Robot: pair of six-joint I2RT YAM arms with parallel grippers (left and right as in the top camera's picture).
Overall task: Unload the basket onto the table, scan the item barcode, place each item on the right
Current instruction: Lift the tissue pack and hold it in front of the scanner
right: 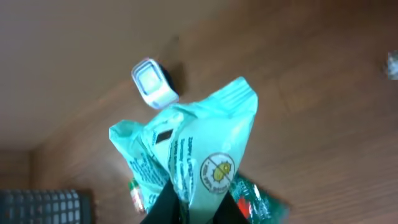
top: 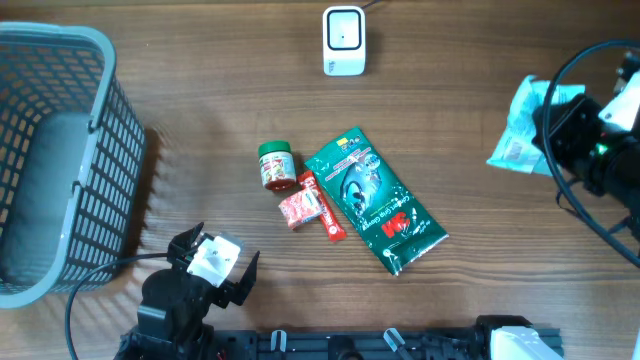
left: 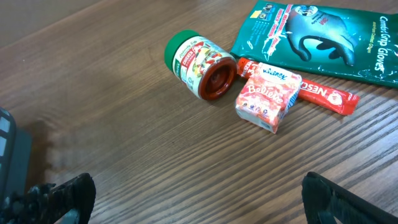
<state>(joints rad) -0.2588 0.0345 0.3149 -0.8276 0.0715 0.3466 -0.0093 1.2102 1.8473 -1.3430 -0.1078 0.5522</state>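
Note:
The packet [top: 518, 128] is well apart from the white scanner. It goes in my right gripper over the scanner [top: 344, 30] next, then back to the right and down by the small pack there for release.
My right gripper [top: 542, 126] is shut on a mint-green packet [top: 518, 128], held above the table at the right edge. In the right wrist view the packet [right: 199, 146] stands up from between my right gripper's [right: 193, 210] dark fingers, crumpled, with printed text and a round yellow symbol facing the camera. The white barcode scanner [top: 343, 40] stands at the back middle of the table, and its scanner face [right: 152, 82] shows beyond the packet, well apart from it. My left gripper [top: 215, 262] is open near the front left, with only bare wood between the left gripper's [left: 199, 200] fingers.
A grey basket [top: 60, 150] stands at the left edge. In the middle lie a green-lidded jar [top: 276, 165] on its side, a small red box [top: 298, 210], a red stick pack [top: 327, 215] and a dark green gloves pack [top: 375, 198].

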